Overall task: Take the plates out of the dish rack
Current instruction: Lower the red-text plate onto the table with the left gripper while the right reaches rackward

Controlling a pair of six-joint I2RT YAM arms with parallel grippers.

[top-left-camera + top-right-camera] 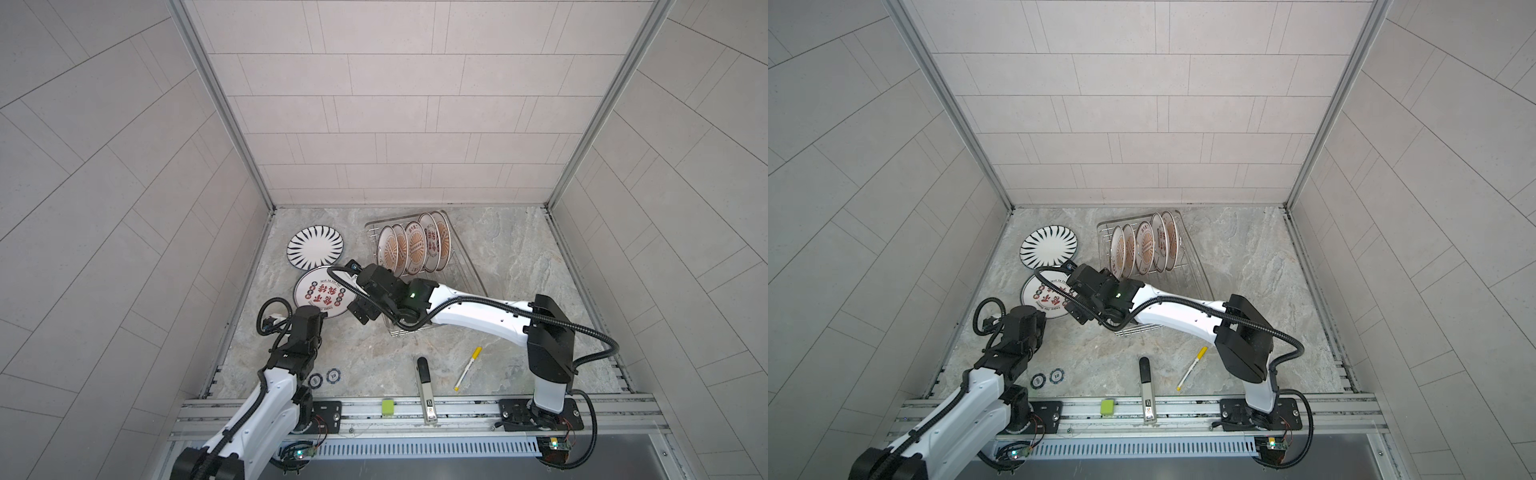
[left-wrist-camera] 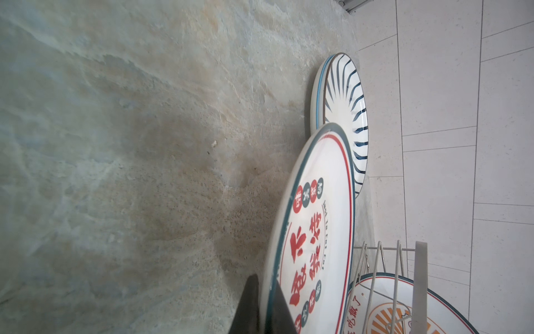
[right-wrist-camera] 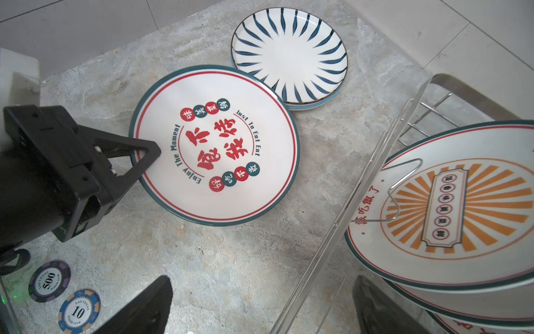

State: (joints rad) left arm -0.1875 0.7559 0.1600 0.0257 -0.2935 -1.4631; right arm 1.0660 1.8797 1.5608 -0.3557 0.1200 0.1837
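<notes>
The left gripper holds the slightly raised plate rim, and the bare tabletop is just below them both, so the robot will lower that rim and let go of it next.
The dish rack [image 1: 471, 272] [image 3: 378, 162] is a silver wire basket at the back middle, with several plates [image 1: 415, 245] [image 1: 1144, 247] upright between its prongs. The nearest has an orange sunburst [image 3: 462, 202]. Left of the rack, a white plate with red characters [image 1: 320, 293] [image 3: 219, 144] [image 2: 318, 225] has its near rim between the fingers of my left gripper [image 3: 147, 156] [image 2: 264, 289], which is shut on it. That edge looks slightly raised off the table. My right gripper [image 3: 261, 289] [image 1: 365, 309] stands open above the rack's left rim, holding nothing.
A black-striped plate [image 1: 315, 251] [image 3: 289, 55] rests on a blue-rimmed one behind the held plate. Two poker chips [image 1: 324, 377] [image 3: 63, 295] lie near the left arm. A yellow-capped pen [image 1: 467, 369], a black-and-grey tool [image 1: 426, 386] and a green block [image 1: 387, 406] lie at the front.
</notes>
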